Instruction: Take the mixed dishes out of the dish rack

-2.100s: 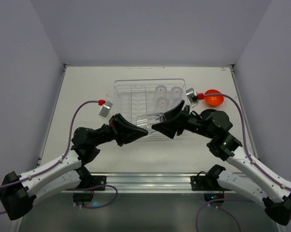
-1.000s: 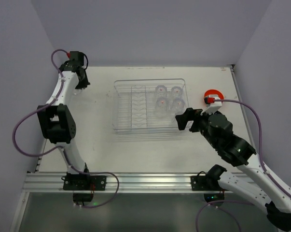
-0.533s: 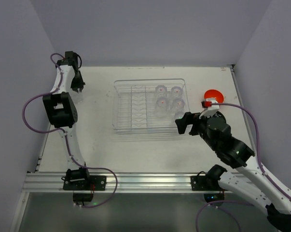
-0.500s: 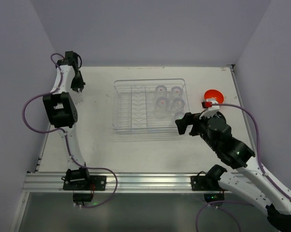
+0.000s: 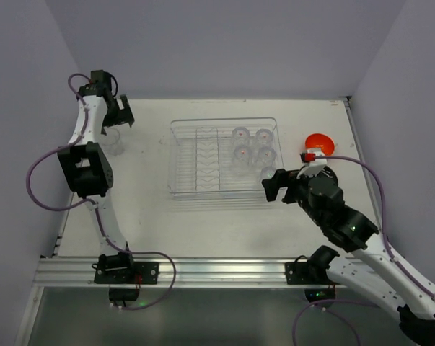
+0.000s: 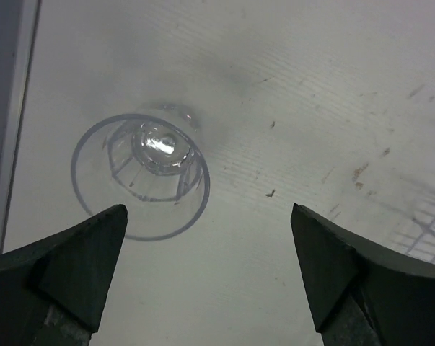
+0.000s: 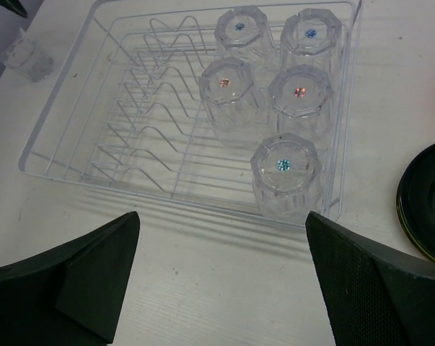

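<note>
The rack's front cup [image 7: 286, 173] stands nearest and apart from the others. My right gripper will next move outward and down over it, with its fingers on both sides of the cup's upturned base.
The clear dish rack [image 5: 203, 155] sits mid-table, with several clear cups upside down in its right half, such as one [image 5: 240, 134] at the back and one [image 7: 284, 173] at the front. One more clear cup [image 5: 115, 140] stands upright on the table at the far left. My left gripper [image 5: 118, 119] hovers open just above and behind it; in the left wrist view the cup [image 6: 148, 169] lies ahead of the left finger, free of the gripper [image 6: 208, 209]. My right gripper [image 7: 222, 216] is open and empty, in front of the rack [image 7: 55, 126]. The orange bowl [image 5: 319, 143] rests right of the rack.
A black-backed plate [image 7: 426, 205] lies on the table right of the rack, beside the right arm. The table's left edge [image 6: 19, 108] runs close to the standing cup. The rack's ribbed plate slots [image 7: 152, 115] hold nothing.
My left gripper has opened and let go of the clear cup, which now stands on the table at the far left, and has pulled slightly away. The right arm has moved down and to the right.
</note>
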